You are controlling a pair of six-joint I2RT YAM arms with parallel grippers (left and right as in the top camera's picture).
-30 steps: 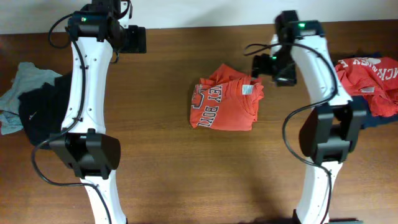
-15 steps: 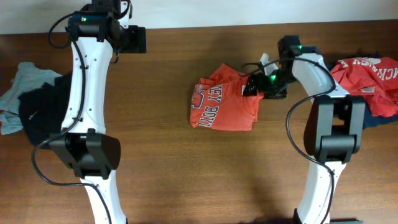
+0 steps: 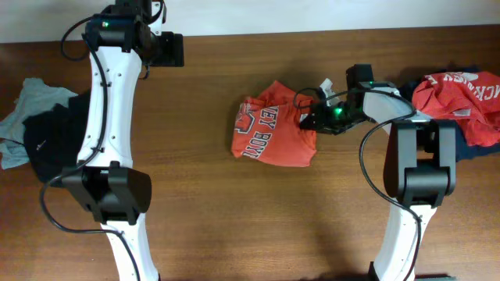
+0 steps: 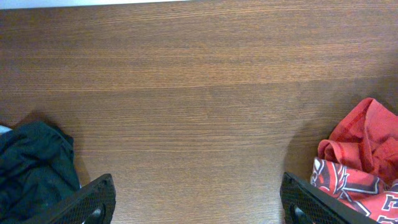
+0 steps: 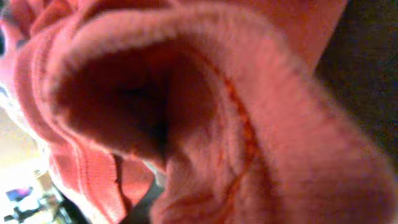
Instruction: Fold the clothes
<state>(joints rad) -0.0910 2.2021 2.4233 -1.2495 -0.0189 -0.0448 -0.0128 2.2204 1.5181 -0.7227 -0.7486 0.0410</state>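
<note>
I need to lift the folded T-shirt (image 3: pixel 269 134) over onto the stacked red garment (image 3: pixel 467 103) and let go, because the garment is to the right of my right gripper in the overhead view.
A folded orange-red T-shirt (image 3: pixel 269 134) with white lettering lies at the table's middle. My right gripper (image 3: pixel 308 121) sits low at the shirt's right edge, shut on the cloth. Its wrist view is filled by blurred orange fabric (image 5: pixel 205 112), and the fingers are hidden there. My left gripper (image 3: pixel 173 49) hangs open over bare wood at the back left. In its wrist view the left gripper (image 4: pixel 199 208) has nothing between its fingers, with the shirt (image 4: pixel 360 162) to the right.
A black garment (image 3: pixel 51 140) lies on a pale grey-blue one (image 3: pixel 27 105) at the left edge; the black one (image 4: pixel 31 168) also shows in the left wrist view. At the far right a red garment with white lettering (image 3: pixel 461 97) lies over navy cloth (image 3: pixel 473 148).
My right gripper came down from above the shirt to its right edge and shut on the cloth. The shirt slid a little to the left. The left arm has not moved.
</note>
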